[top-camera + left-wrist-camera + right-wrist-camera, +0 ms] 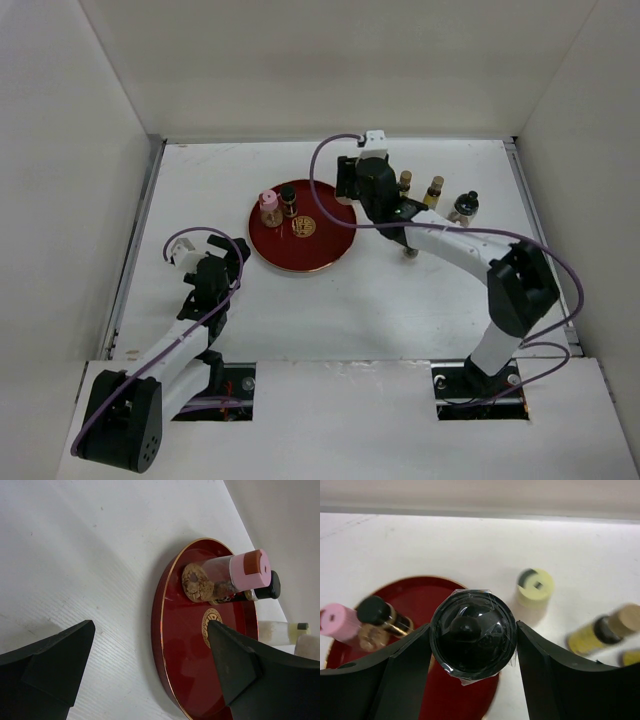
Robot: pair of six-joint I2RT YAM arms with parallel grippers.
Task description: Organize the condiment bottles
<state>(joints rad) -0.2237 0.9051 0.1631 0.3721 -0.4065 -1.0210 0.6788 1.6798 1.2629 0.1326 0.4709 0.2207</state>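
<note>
The right gripper shifts to the left in the top view and down to the tray's bottom beside the standing bottles next, since that spot is bare.
My right gripper [360, 190] is shut on a dark-capped bottle [472, 637], its black fingers [407, 670] pressed on both sides of the film-wrapped cap, over the right rim of the red tray [465, 700]. A pink-capped bottle [268, 207] and a dark-capped bottle [288, 195] stand on the tray's far left part; they also show in the left wrist view, the pink-capped one [235, 572] and the dark-capped one [265, 587]. A cream-capped bottle [535, 586] stands just right of the tray. Two slim amber bottles [405, 182] [433, 190] and a dark-capped one [465, 207] stand further right. My left gripper [215, 255] is open and empty, left of the tray.
The red round tray [335, 250] sits at the table's middle back, with a gold emblem [303, 228] at its centre. The right arm [450, 240] reaches across the right half, and a small object [410, 250] shows under it. White walls close in the left, back and right.
</note>
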